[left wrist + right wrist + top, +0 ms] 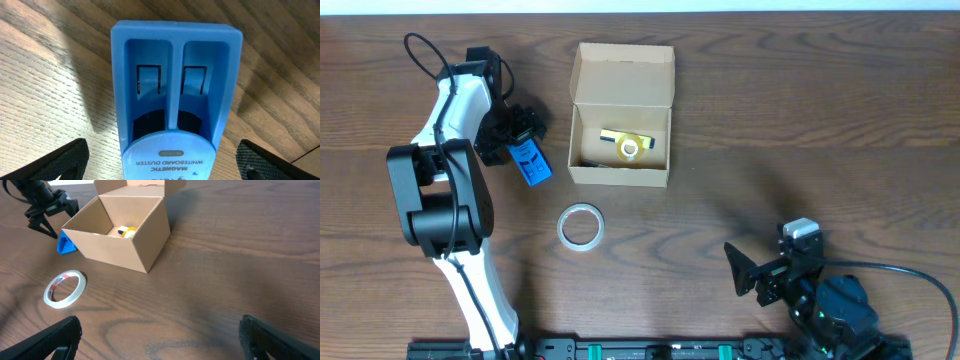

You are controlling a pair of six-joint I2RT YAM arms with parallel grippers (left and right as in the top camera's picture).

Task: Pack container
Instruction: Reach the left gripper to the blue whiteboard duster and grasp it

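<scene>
My left gripper should move down around the duster's labelled part (pixel 169 159) next and close its fingers on the sides, because that part is below the gripper, between its open fingers.
The container, a tan cardboard box (pixel 623 78) with its flap lid open at the back, stands at the table's middle back. A yellow item with a small tape roll (pixel 629 146) lies inside. A blue magnetic whiteboard duster (pixel 531 163) lies on the table left of the box. My left gripper (pixel 523 140) is open with its fingers on either side of the duster (pixel 172 90), apart from it. My right gripper (pixel 752 272) is open and empty at the front right, high over bare table. In the right wrist view the box (pixel 117 250) is ahead to the left.
A clear tape roll (pixel 581 225) lies flat in front of the box, also in the right wrist view (pixel 64 287). The left arm's white links run down the table's left side. The right arm's base and cable sit at the front right corner.
</scene>
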